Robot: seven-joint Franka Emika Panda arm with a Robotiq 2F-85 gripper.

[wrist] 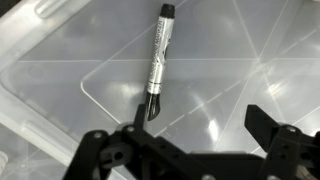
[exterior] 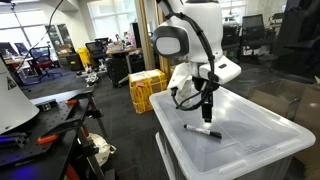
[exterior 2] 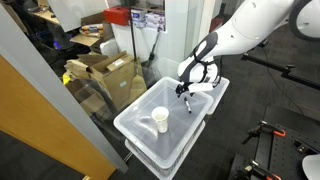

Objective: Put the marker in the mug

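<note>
The marker's near end (wrist: 154, 94) lies by one finger, so the robot's gripper will move toward the left in the wrist view and down until the two fingers are on either side of it.
The marker (wrist: 158, 55), a thin stick with a black cap and a patterned grey barrel, lies flat on the clear lid of a plastic bin (wrist: 60, 60). It also shows in an exterior view (exterior: 203, 129). My gripper (wrist: 200, 125) is open and empty, hovering just above the lid, with its left finger close to the marker's near tip. The gripper shows in both exterior views (exterior: 207, 112) (exterior 2: 186, 95). The mug (exterior 2: 160, 120), a small whitish cup, stands upright on the lid, apart from the gripper. It is out of the wrist view.
The lidded clear bin (exterior 2: 140, 135) stands on another bin. A yellow crate (exterior: 146, 90) sits on the floor behind. Cardboard boxes (exterior 2: 110, 75) stand beside a glass partition. A workbench with tools (exterior: 40, 120) is to one side.
</note>
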